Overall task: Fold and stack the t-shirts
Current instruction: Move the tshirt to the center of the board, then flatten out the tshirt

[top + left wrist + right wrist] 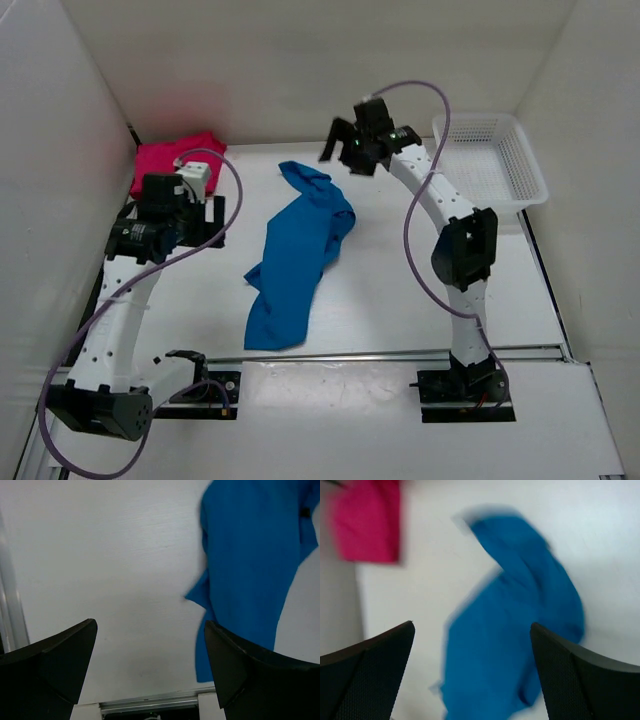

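My left gripper should next move down, back and across onto the near part of the blue t-shirt, because that part is below the gripper and to its right in the top view.
The bright blue t-shirt (296, 255) lies crumpled in a long strip in the middle of the table; it also shows in the left wrist view (250, 565) and the right wrist view (510, 630). The pink-magenta t-shirt (175, 160) lies folded at the far left, also in the right wrist view (367, 522). The dark red shirt is out of view. My left gripper (205, 215) is open and empty, left of the blue shirt. My right gripper (340, 140) is open and empty, raised above the blue shirt's far end.
A white mesh basket (492, 160) stands at the far right. White walls enclose the table on the left, back and right. A metal rail (400, 353) runs along the near edge by the arm bases.
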Available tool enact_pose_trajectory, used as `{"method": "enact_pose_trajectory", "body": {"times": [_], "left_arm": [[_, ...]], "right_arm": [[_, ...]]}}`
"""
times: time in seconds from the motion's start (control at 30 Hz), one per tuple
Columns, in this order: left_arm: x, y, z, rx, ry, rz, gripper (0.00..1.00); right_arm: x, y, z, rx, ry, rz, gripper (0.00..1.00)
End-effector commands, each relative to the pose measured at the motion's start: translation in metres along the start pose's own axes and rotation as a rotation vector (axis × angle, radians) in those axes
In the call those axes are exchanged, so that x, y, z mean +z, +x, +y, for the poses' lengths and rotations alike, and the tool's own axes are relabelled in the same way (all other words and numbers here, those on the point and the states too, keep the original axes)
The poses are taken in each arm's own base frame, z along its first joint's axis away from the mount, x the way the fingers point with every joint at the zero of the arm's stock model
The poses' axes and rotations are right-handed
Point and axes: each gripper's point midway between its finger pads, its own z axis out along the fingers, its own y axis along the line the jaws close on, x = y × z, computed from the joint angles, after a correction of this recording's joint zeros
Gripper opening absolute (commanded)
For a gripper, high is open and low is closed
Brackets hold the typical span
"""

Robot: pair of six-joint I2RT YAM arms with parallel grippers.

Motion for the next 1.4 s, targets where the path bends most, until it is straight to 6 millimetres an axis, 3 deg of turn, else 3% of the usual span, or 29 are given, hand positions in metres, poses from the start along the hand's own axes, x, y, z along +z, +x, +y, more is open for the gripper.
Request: {"method": "enact_pose_trajectory", "body": {"times": [0.0, 0.03, 0.07, 0.13, 0.2, 0.4, 0.57, 0.7, 0.83, 0.87, 0.93, 0.97, 1.03, 1.07, 1.1, 1.13, 1.2, 1.23, 1.3, 1.33, 1.37], "left_arm": [[0.003, 0.028, -0.043, 0.076, 0.158, 0.112, 0.99], [0.008, 0.037, -0.049, 0.102, 0.167, 0.151, 0.99], [0.015, 0.054, -0.066, 0.163, 0.204, 0.208, 0.99], [0.025, 0.078, -0.079, 0.247, 0.205, 0.285, 0.99], [0.04, 0.116, -0.104, 0.366, 0.247, 0.402, 0.99], [0.079, 0.164, -0.141, 0.479, 0.314, 0.501, 0.99], [0.092, 0.197, -0.154, 0.526, 0.351, 0.574, 0.99], [0.097, 0.214, -0.158, 0.559, 0.356, 0.608, 0.99], [0.095, 0.235, -0.159, 0.581, 0.376, 0.667, 0.76], [0.097, 0.24, -0.158, 0.583, 0.373, 0.678, 0.65], [0.1, 0.244, -0.157, 0.584, 0.372, 0.684, 0.51], [0.099, 0.245, -0.158, 0.581, 0.38, 0.687, 0.33], [0.101, 0.245, -0.158, 0.568, 0.384, 0.69, 0.14], [0.105, 0.242, -0.153, 0.543, 0.371, 0.691, 0.11], [0.105, 0.242, -0.153, 0.526, 0.378, 0.696, 0.11], [0.106, 0.24, -0.15, 0.513, 0.371, 0.697, 0.11], [0.106, 0.225, -0.139, 0.47, 0.341, 0.656, 0.11], [0.107, 0.215, -0.132, 0.455, 0.313, 0.632, 0.11], [0.097, 0.188, -0.112, 0.382, 0.265, 0.577, 0.11], [0.094, 0.178, -0.103, 0.355, 0.243, 0.552, 0.11], [0.089, 0.169, -0.096, 0.325, 0.231, 0.528, 0.11]], "right_arm": [[-0.05, 0.047, -0.042, 0.013, 0.09, 0.156, 1.0], [-0.053, 0.059, -0.055, 0.02, 0.104, 0.163, 1.0], [-0.05, 0.099, -0.09, 0.057, 0.16, 0.245, 1.0], [-0.063, 0.101, -0.107, 0.096, 0.148, 0.226, 0.99], [-0.065, 0.133, -0.126, 0.124, 0.176, 0.308, 0.95], [-0.038, 0.197, -0.133, 0.16, 0.122, 0.501, 0.85], [-0.008, 0.204, -0.13, 0.227, 0.102, 0.508, 0.72], [0.003, 0.214, -0.132, 0.247, 0.124, 0.557, 0.69], [0.011, 0.241, -0.125, 0.315, 0.106, 0.659, 0.61], [0.015, 0.243, -0.126, 0.32, 0.103, 0.67, 0.61], [0.016, 0.246, -0.126, 0.356, 0.112, 0.682, 0.55], [0.017, 0.251, -0.126, 0.365, 0.105, 0.702, 0.5], [0.015, 0.254, -0.126, 0.371, 0.102, 0.715, 0.29], [0.012, 0.26, -0.13, 0.379, 0.118, 0.731, 0.21], [0.012, 0.26, -0.13, 0.379, 0.118, 0.731, 0.06], [0.008, 0.254, -0.135, 0.393, 0.121, 0.717, 0.0], [0.0, 0.251, -0.152, 0.403, 0.172, 0.687, 0.0], [-0.011, 0.231, -0.157, 0.404, 0.169, 0.633, 0.0], [-0.031, 0.227, -0.179, 0.408, 0.219, 0.599, 0.0], [-0.049, 0.202, -0.192, 0.387, 0.243, 0.516, 0.0], [-0.061, 0.195, -0.202, 0.384, 0.269, 0.488, 0.0]]}}
